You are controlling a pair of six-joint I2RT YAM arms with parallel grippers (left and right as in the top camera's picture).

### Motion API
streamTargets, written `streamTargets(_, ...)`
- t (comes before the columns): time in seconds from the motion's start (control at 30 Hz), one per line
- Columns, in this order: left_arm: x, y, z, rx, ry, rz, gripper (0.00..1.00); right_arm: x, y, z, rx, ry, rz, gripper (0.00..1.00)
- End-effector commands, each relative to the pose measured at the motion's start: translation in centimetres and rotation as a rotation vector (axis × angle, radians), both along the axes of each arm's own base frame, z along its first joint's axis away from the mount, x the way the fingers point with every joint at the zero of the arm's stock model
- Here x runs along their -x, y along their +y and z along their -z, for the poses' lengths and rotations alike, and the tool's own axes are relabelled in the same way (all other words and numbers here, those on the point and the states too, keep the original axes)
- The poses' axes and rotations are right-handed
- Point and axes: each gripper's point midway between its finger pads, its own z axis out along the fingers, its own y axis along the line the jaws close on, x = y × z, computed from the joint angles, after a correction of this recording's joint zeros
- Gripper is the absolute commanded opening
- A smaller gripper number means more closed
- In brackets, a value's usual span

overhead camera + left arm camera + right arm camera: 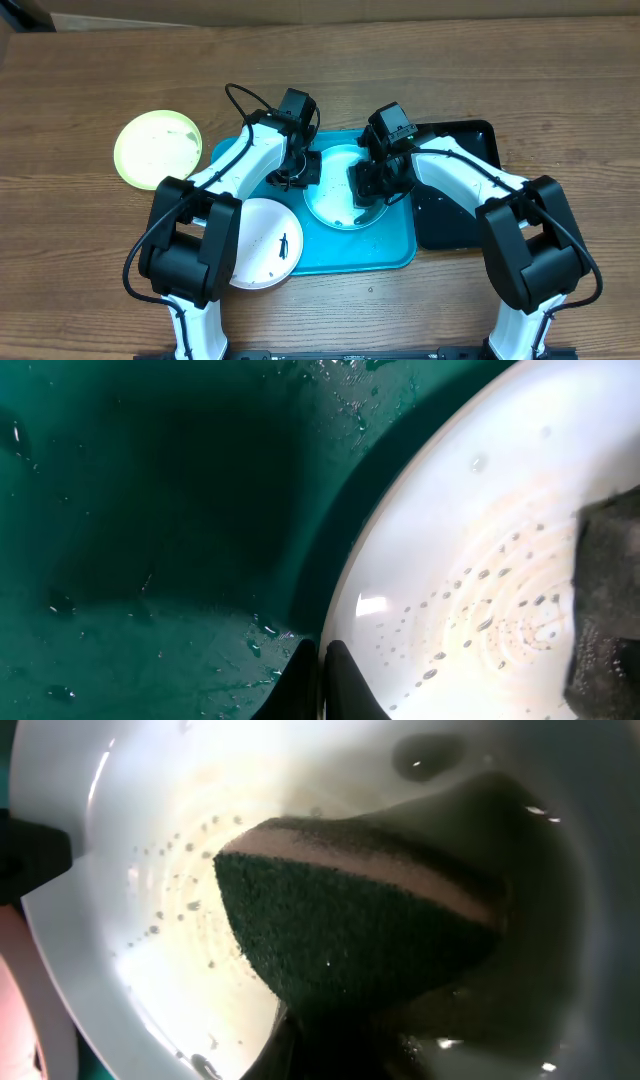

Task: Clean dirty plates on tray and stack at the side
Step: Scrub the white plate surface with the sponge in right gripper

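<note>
The robot's right gripper should next move up, across and down to release the sponge on the black tray [450,213], since the tray is to the gripper's right in the overhead view.
The light blue plate [335,207] lies in the middle of the turquoise tray [350,252]. My left gripper [307,168] is shut on its left rim; in the left wrist view the two fingers [322,665] pinch the rim of the wet plate [450,560]. My right gripper [373,185] is shut on a dark green sponge [350,930] pressed onto the plate's inside [150,850]; the sponge also shows in the left wrist view [610,600]. The white plate [255,250], with a dark smudge, overlaps the tray's front left corner. The yellow-green plate [157,150] lies on the table at the left.
A glossy black tray [455,215] lies right of the turquoise tray, under my right arm. Water drops speckle the turquoise tray [150,510]. Bare wooden table [100,280] surrounds the trays.
</note>
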Motion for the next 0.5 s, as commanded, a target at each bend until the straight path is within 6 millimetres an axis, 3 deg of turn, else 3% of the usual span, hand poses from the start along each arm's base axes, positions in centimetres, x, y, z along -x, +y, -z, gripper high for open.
streamTargets(0.0,0.3,-0.2,0.7,0.006,0.019,0.022,0.04,1.2,1.6,0.4,-0.073,0.065,-0.031,0.04)
streamTargets(0.17,0.3,-0.2,0.7,0.004,0.019,0.022,0.04,-1.0,2.9,-3.3,-0.213,0.036,-0.027,0.04)
streamTargets(0.3,0.3,-0.2,0.7,0.004,0.02,0.022,0.04,-2.8,2.0,-6.5,-0.245,-0.015,-0.017,0.04)
streamTargets(0.47,0.3,-0.2,0.7,0.004,0.017,0.022,0.04,-3.0,0.6,-6.7,-0.198,-0.054,-0.058,0.04)
